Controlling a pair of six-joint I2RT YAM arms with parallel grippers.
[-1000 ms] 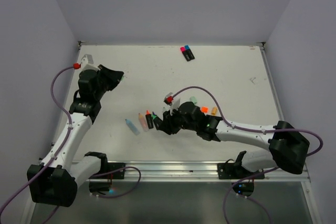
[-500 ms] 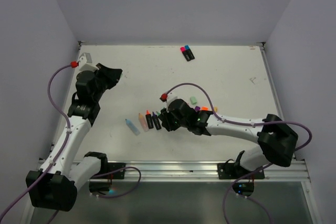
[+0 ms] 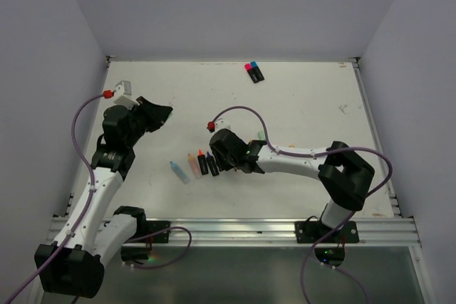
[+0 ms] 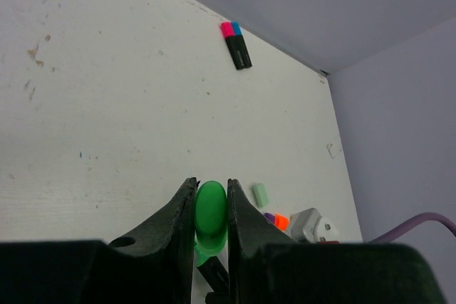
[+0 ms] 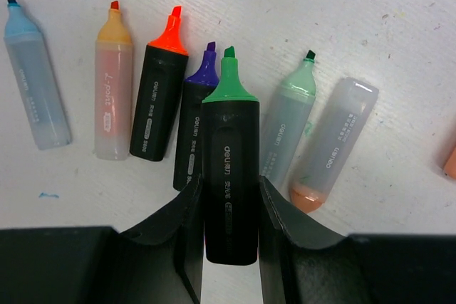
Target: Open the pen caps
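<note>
My left gripper carries the green cap (image 4: pixel 211 213) across and down next and releases it where loose caps lie grouped below the gripper, to its right in the top view.
My left gripper (image 4: pixel 211 208) is shut on a bright green pen cap (image 4: pixel 211 213), held up over the left part of the table; in the top view it (image 3: pixel 162 113) is well apart from the pens. My right gripper (image 5: pixel 229 183) is shut on a black highlighter (image 5: pixel 230 169) with a bare green tip, held over a row of uncapped pens (image 3: pixel 194 164). Loose caps lie right of that row: pale green (image 4: pixel 261 194), purple (image 4: pixel 269 217) and orange (image 4: pixel 281 221).
The row holds a pale blue pen (image 5: pixel 32 76), a pale orange one (image 5: pixel 112 90), black ones with orange (image 5: pixel 158 97) and purple (image 5: pixel 194 119) tips, and a pale green one (image 5: pixel 288 129). Two black pens with pink and blue caps (image 3: pixel 253 71) lie at the back.
My right gripper has moved down and turned, keeping the green-tipped pen over the row. The left gripper has shifted slightly right and nearer, still holding the green cap.
</note>
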